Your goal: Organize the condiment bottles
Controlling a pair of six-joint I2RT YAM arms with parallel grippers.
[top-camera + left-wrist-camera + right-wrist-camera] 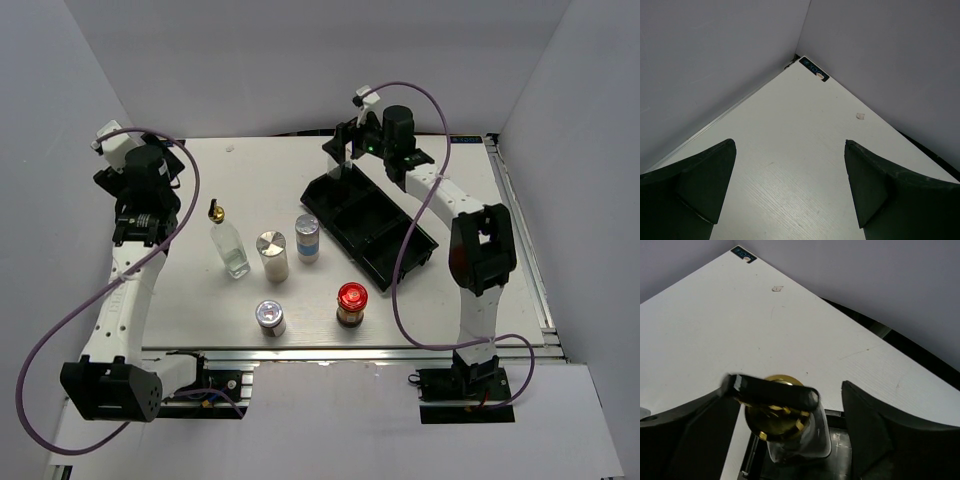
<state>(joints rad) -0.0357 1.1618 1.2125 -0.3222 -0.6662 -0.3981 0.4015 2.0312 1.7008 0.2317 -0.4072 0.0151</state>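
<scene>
I need to move my left gripper back, right in the top view, and close around the gold spout of the glass bottle outside the tray.
Five condiment bottles stand on the table: a clear glass bottle with a gold spout (230, 247), a silver-capped shaker (272, 256), a blue-labelled shaker (307, 238), a small silver-capped jar (270, 317) and a red-lidded dark jar (351, 304). A second glass bottle (810, 440) with a gold spout (776, 416) stands in the far end of the black tray (372, 228). My right gripper (789, 390) (343, 157) is open around its top, with a gap on the right side. My left gripper (790, 145) (108, 180) is open and empty over the far left table.
White walls close in the table at the back and both sides. A small white speck (860, 116) lies near the back wall. The tray lies diagonally at the right, with its near compartments showing nothing inside.
</scene>
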